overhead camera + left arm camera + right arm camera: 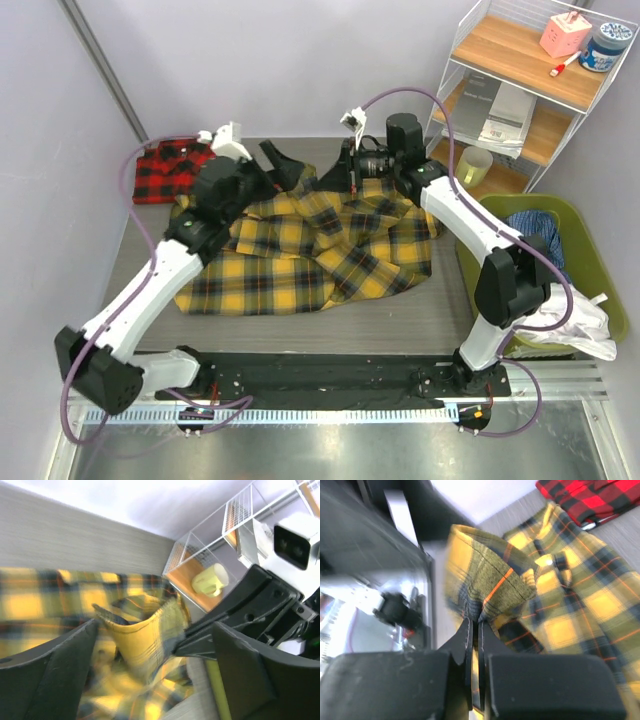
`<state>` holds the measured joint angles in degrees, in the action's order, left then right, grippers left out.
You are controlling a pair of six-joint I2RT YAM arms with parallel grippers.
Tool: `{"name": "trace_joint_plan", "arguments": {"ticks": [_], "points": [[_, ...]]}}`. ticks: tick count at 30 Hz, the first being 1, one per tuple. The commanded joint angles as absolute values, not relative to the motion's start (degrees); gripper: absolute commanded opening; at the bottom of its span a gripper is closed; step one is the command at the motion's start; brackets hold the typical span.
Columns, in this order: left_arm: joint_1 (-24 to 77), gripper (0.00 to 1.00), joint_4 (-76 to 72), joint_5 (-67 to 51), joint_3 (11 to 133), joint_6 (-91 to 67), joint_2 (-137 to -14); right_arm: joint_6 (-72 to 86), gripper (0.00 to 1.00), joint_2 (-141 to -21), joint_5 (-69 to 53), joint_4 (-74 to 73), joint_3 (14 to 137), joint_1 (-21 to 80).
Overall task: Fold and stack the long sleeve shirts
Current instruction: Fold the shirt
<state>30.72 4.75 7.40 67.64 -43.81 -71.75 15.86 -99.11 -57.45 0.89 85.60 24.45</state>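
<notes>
The raised fold's loose flap [311, 193] [136, 641] sticks out past the pinching fingers. My left gripper will move back and turn toward my right gripper to come onto it.
The yellow-and-black check shirt [290, 262] lies crumpled across the middle of the table. The red-and-black check shirt [165, 170] lies at the far left back, and it also shows in the right wrist view [585, 497]. My right gripper [346, 176] is shut on a raised fold of the yellow shirt [500, 587] at the shirt's far edge, its jaws pinched together [475, 624]. My left gripper [288, 168] is open just left of that fold. In the left wrist view the lifted fabric [142, 630] stands between my open fingers [60, 670], untouched by them, with the right gripper's fingertips [192, 639] pinching it.
A white wire shelf [520, 95] stands at the back right, holding a pale yellow mug [475, 163], papers, a pink item and a jar. A green bin [590, 270] with clothes sits at the right. A grey pole [105, 70] leans at the back left.
</notes>
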Motion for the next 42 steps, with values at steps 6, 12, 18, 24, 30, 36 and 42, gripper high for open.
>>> {"name": "trace_joint_plan", "arguments": {"ticks": [6, 12, 18, 24, 30, 36, 42], "points": [[14.77, 1.00, 31.43, -41.71, 70.68, 15.79, -54.34, -39.52, 0.01, -88.87, -54.06, -41.65, 91.86, 28.47], [15.81, 1.00, 33.31, -55.28, 70.75, 23.90, -56.33, -49.66, 0.01, -81.23, -46.95, -40.79, 86.23, 34.45], [26.79, 1.00, 34.19, -49.07, 73.04, 24.43, -61.26, -46.42, 0.01, -79.45, -42.98, -35.42, 85.60, 38.32], [30.32, 0.93, 35.86, -48.87, 72.42, 26.19, -63.37, -43.24, 0.01, -79.45, -42.45, -32.96, 87.10, 38.67], [29.89, 0.20, 32.02, -39.30, 74.35, 25.85, -65.74, -40.70, 0.01, -76.12, -43.42, -28.31, 84.56, 38.67], [24.17, 0.00, 22.00, -19.66, 82.17, 6.44, -74.69, -32.80, 0.80, -74.45, -32.45, -24.18, 82.62, 37.98], [24.26, 0.00, 26.27, -0.54, 91.84, -11.59, -81.12, -20.05, 1.00, -71.46, -25.49, -18.90, 79.98, 31.04]]}}
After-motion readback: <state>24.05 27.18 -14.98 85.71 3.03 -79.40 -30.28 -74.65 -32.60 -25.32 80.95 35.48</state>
